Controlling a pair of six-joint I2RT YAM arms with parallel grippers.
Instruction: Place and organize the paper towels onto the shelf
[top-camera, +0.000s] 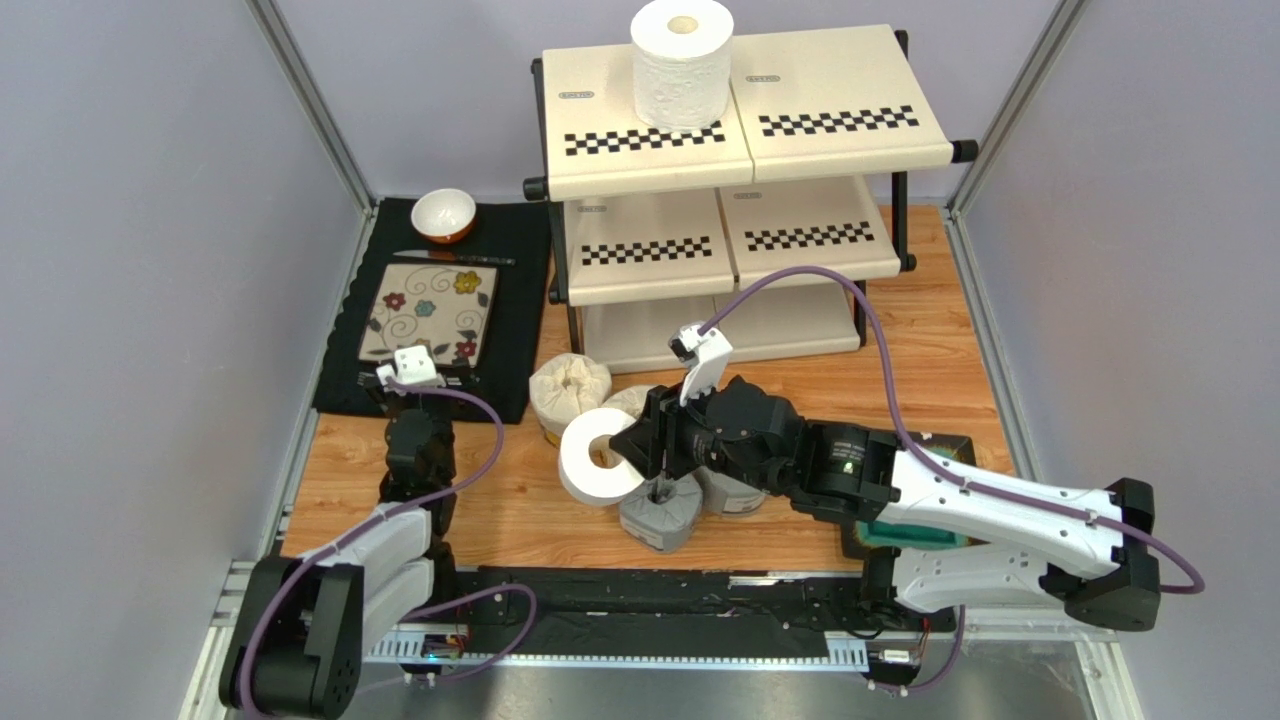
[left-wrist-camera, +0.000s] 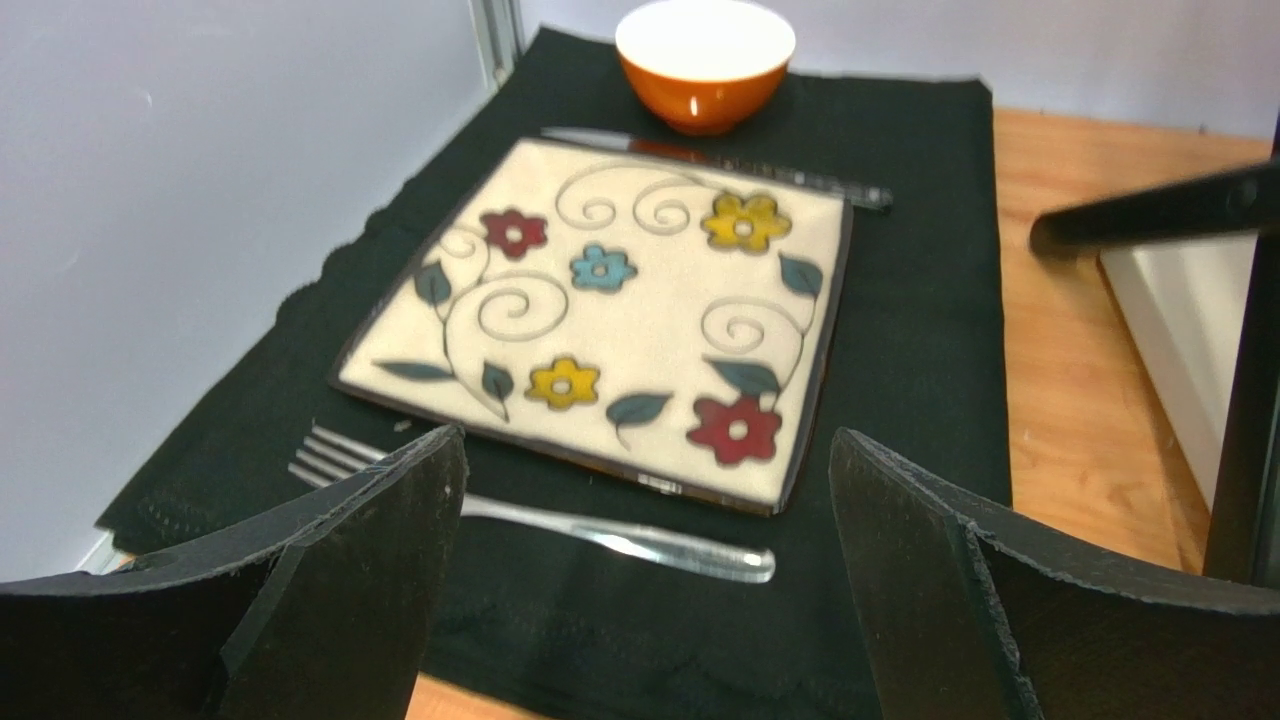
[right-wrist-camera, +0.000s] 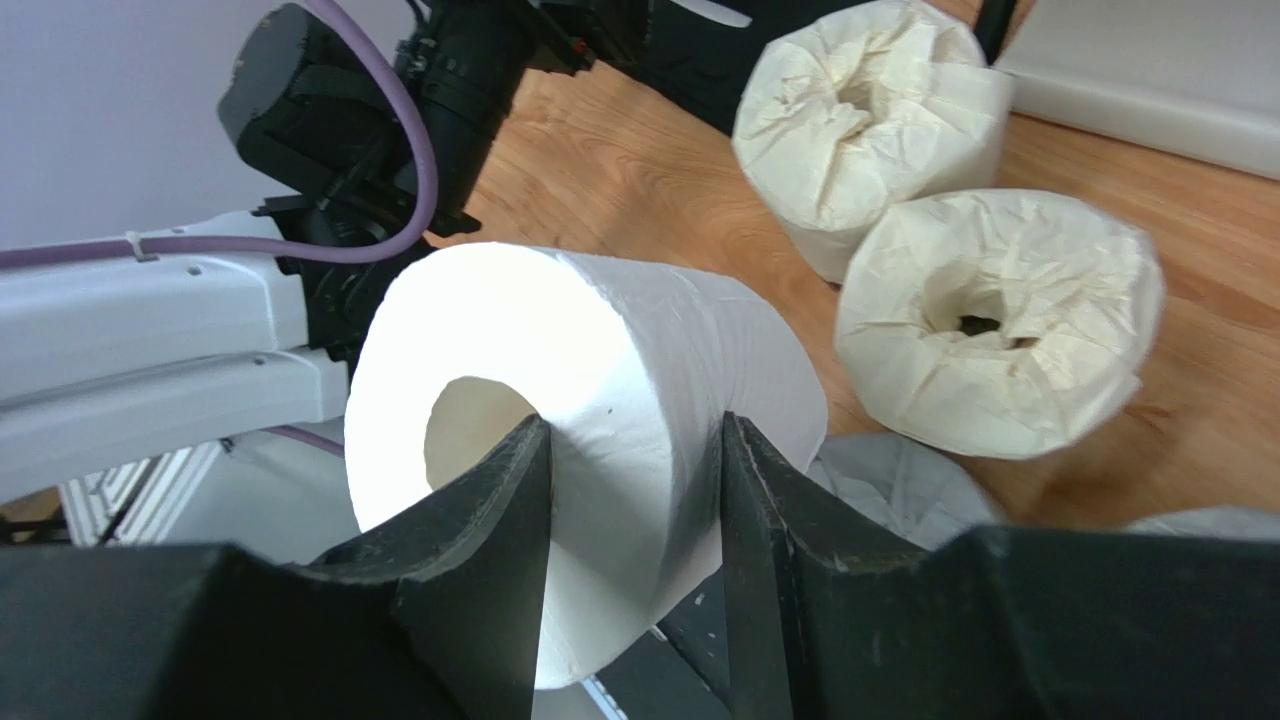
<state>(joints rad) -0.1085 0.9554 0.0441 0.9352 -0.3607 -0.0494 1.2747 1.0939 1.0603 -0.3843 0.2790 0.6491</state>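
My right gripper raises the held roll outward next and releases it beside the standing roll, since the top level's bare panel lies above and outward of it.
The shelf stands at the back centre, with one plain white paper towel roll upright on its top tier. My right gripper is shut on the second white roll, held with its end facing up well above the table. In the right wrist view one finger sits in the hole of that roll and the other on its outside. Two cream-wrapped rolls lie beyond it and two grey-wrapped rolls lie under the arm. My left gripper is open and empty.
A black mat at the left carries a floral square plate, a white-and-orange bowl, a fork and a knife. The left gripper hovers over the mat's near edge. Grey walls enclose both sides.
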